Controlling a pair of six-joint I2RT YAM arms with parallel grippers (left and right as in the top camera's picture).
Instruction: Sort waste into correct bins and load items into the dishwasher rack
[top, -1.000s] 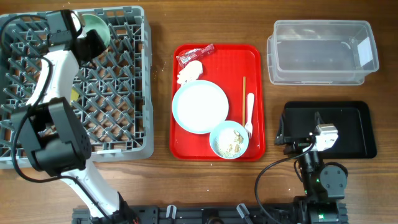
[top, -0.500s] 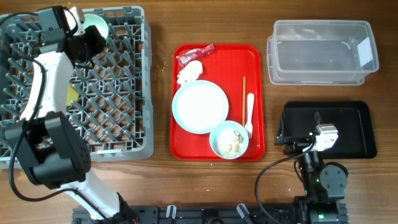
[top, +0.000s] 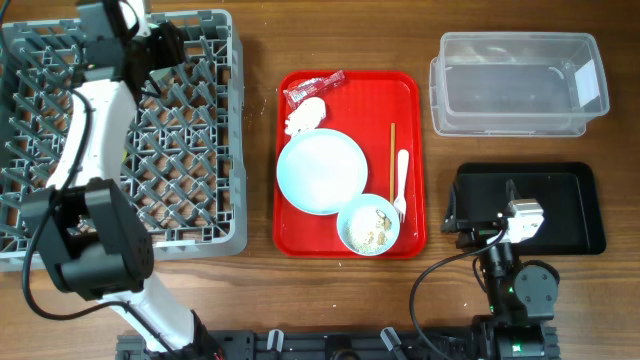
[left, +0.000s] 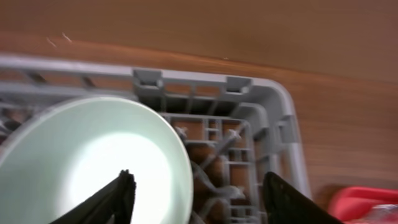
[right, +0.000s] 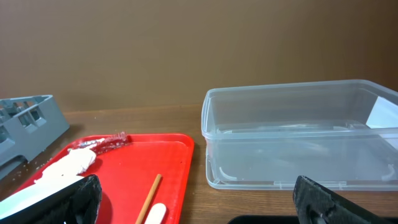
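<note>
My left gripper moves farther down over the light green bowl's rim next and closes there, since its open fingers are still above that rim.
The light green bowl rests in the far right corner of the dishwasher rack, tipped on its side. My left gripper is open above its rim, with neither finger down inside the bowl yet. From overhead the left gripper hides the bowl. A pale blue plate, a blue bowl holding food scraps, a white fork, chopsticks, a red wrapper and a napkin lie on the red serving tray. My right gripper is open and holds nothing.
The clear tub stands at the back right. The black tray lies in front of it, under the right arm. The rack fills the table's left side, with a strip of bare wood between it and the red tray.
My left gripper moved over the green bowl toward the rack's far right corner, and the bowl stayed in the rack. The right arm has not moved.
</note>
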